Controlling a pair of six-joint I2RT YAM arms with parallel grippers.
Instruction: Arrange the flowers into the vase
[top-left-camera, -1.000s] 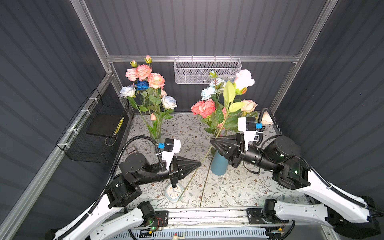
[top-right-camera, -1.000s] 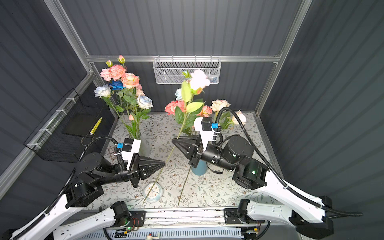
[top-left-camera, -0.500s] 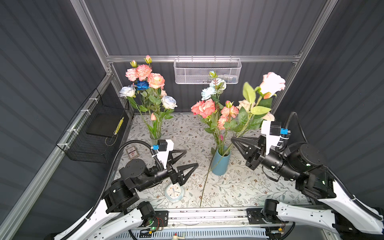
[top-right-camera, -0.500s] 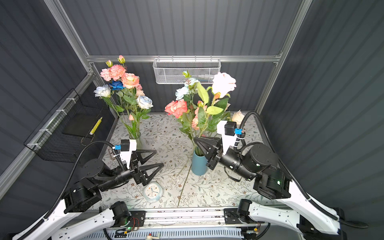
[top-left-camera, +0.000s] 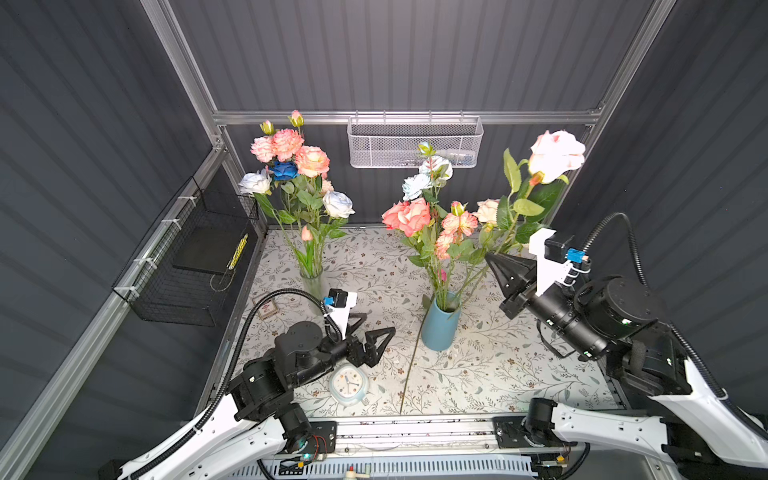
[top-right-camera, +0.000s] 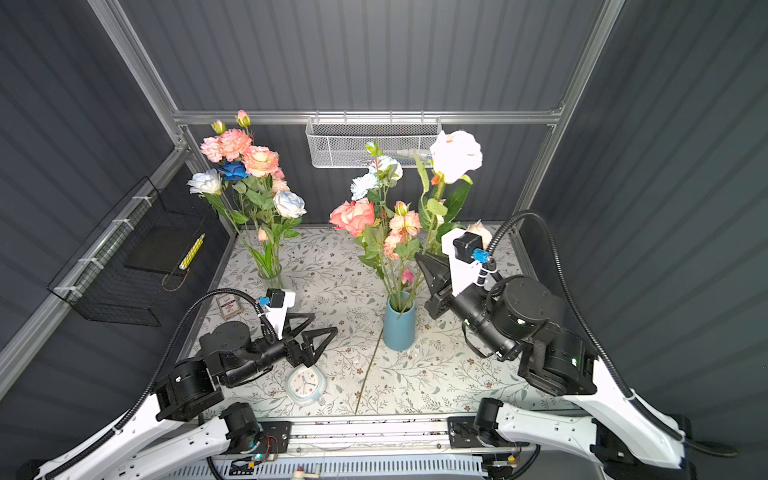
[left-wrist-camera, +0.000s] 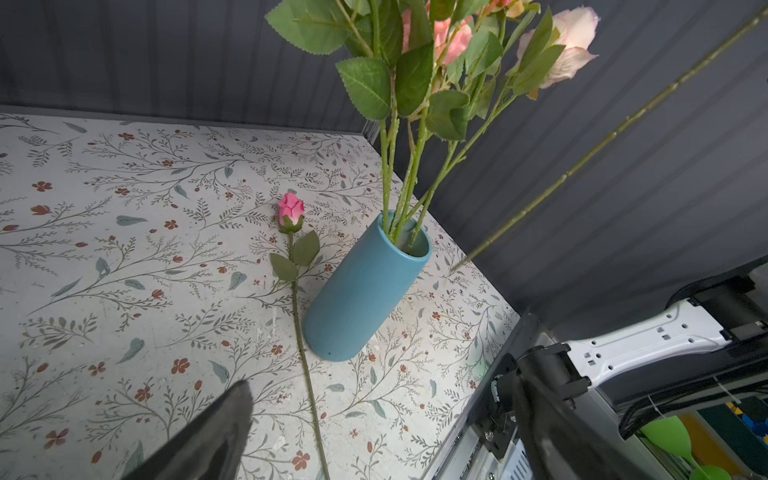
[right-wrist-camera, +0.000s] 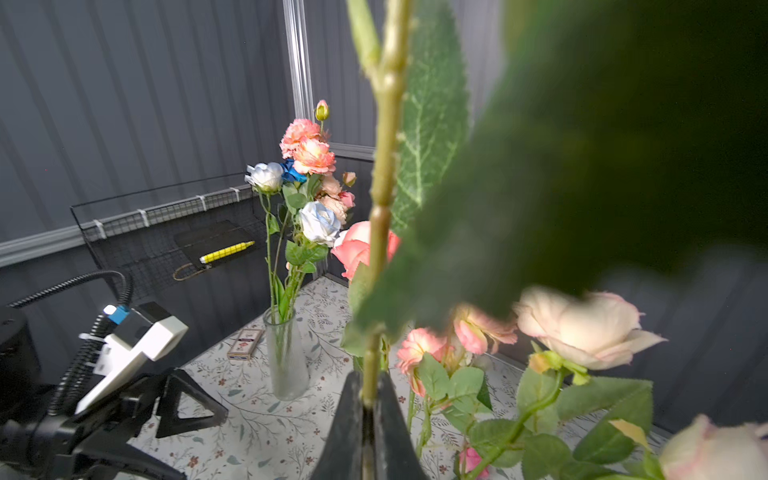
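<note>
The lower end of the pale pink rose's green stem still hangs outside, so my right gripper will next move down toward the blue vase's opening (top-left-camera: 449, 301) below it and let go of the stem there.
My right gripper (top-left-camera: 491, 260) (right-wrist-camera: 368, 388) is shut on the green stem of a pale pink rose (top-left-camera: 555, 154) held up at the back right. That stem slants down, and its lower end (left-wrist-camera: 453, 270) hangs beside the mouth of the blue vase (top-left-camera: 439, 328) (left-wrist-camera: 365, 291), outside it. Several coral, pink and pale blue flowers (top-left-camera: 407, 216) stand in the vase. A pink bud flower (left-wrist-camera: 291, 208) lies on the tablecloth against the vase, its stem (top-left-camera: 410, 365) pointing to the front edge. My left gripper (top-left-camera: 374, 326) (left-wrist-camera: 382, 384) is open and empty, low, left of the vase.
A glass vase (top-left-camera: 312, 284) with a tall bouquet (top-left-camera: 297, 166) stands at the back left. A round clock (top-left-camera: 349, 383) lies under my left arm and a small card box (top-left-camera: 266, 308) near the left wall. Wire baskets hang on the back wall (top-left-camera: 415, 143) and left wall (top-left-camera: 187, 266).
My left gripper has opened, let go of the rose stem and moved down towards the table. My right gripper has carried the rose up and to the right of the vase.
</note>
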